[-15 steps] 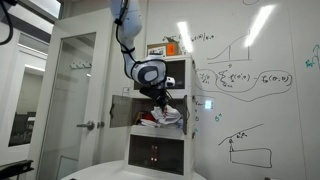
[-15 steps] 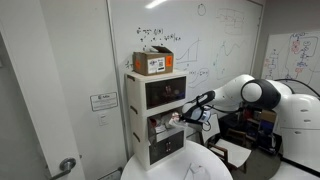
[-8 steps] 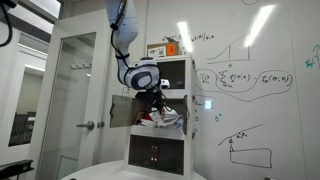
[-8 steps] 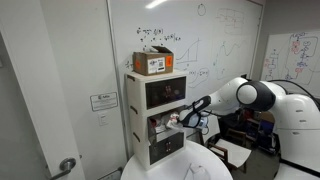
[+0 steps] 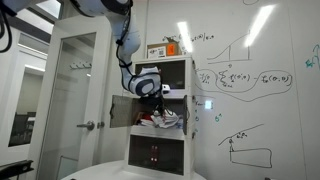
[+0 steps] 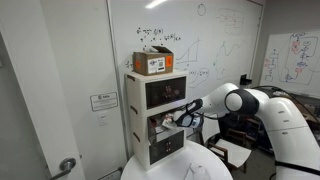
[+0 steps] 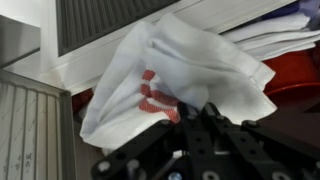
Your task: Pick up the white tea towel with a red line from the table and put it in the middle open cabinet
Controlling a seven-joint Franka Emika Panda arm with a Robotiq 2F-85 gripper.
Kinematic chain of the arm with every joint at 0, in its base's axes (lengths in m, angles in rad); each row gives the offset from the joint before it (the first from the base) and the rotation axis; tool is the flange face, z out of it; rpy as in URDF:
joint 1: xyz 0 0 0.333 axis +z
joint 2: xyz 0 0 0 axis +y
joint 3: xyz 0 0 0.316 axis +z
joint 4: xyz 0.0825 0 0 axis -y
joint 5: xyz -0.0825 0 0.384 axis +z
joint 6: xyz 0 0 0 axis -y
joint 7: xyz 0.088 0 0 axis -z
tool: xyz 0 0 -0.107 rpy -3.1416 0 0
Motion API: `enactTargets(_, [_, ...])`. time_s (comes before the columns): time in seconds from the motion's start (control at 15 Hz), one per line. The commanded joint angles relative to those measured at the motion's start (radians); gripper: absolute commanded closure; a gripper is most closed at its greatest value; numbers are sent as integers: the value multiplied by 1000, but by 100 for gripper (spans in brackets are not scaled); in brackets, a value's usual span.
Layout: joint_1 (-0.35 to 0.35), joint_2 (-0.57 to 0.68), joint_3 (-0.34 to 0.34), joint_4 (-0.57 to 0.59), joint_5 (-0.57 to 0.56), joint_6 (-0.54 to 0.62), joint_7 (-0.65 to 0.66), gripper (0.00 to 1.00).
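Note:
My gripper moves the towel away from my base next, past the shelf edge into the middle open cabinet (image 5: 163, 116) (image 7: 272, 40), toward the white folded cloths.
The white tea towel with a red line (image 7: 170, 62) hangs bunched from my gripper (image 7: 197, 108), whose fingers are shut on its lower edge. In both exterior views the gripper (image 5: 160, 102) (image 6: 173, 119) is at the mouth of the middle open cabinet (image 5: 176, 108) (image 6: 150, 128), and the towel (image 5: 166, 118) (image 6: 164, 123) lies at that compartment's front. The wrist view shows the towel against the shelf edge above.
The middle cabinet's door (image 5: 120, 110) stands open to the side. A cardboard box (image 6: 152, 62) sits on top of the cabinet. Other white folded cloths (image 7: 285, 38) and something red lie inside the compartment. A round white table (image 6: 175, 170) is below, with whiteboard walls behind.
The arm has pushed further toward the cabinet and the gripper with the towel has moved deeper into the middle opening.

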Motion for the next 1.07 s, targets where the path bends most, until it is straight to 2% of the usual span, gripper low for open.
enactTargets(0.0, [77, 131, -94, 230, -66, -67, 51, 98])
enactTargets(0.53, [161, 337, -169, 612, -101, -169, 85, 98])
enactTargets(0.87, [191, 427, -209, 737, -95, -189, 128, 97])
enactTargets(0.93, [195, 435, -218, 749, -98, -210, 134, 68])
enactTargets(1.0, [196, 444, -222, 761, -98, -219, 139, 66])
